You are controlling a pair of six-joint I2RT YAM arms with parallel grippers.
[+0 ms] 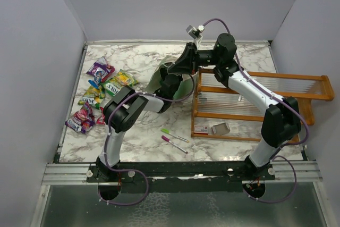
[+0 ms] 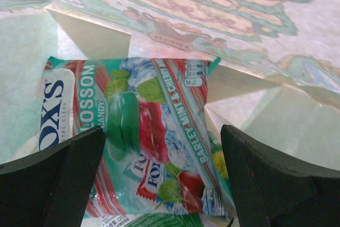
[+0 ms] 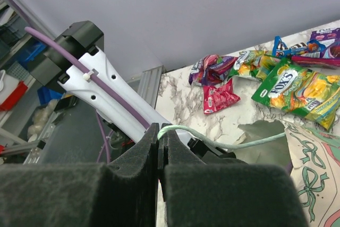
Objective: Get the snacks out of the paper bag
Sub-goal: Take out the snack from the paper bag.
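Observation:
My left gripper stays nearly in place and pinches the teal and red Fox's candy packet across its middle next, as it is already between the open fingers.
The mint-green patterned paper bag (image 1: 157, 81) lies tipped at the middle of the table, and its patterned wall shows in the right wrist view (image 3: 313, 174). My left gripper (image 2: 162, 174) reaches inside the bag (image 2: 223, 19), jaws open on either side of a teal and red Fox's candy packet (image 2: 143, 136) on the bag's inner wall. My right gripper (image 3: 162, 131) is shut on the bag's string handle (image 3: 223, 141) above the mouth; from above it is at the bag's far side (image 1: 186, 63). Several snack packets (image 1: 101, 94) lie at the left.
An orange wooden rack (image 1: 255, 104) stands right of the bag, under my right arm. A green pen (image 1: 174, 135) and a pink pen (image 1: 174, 144) lie in front. The grey walls close in the left, back and right sides.

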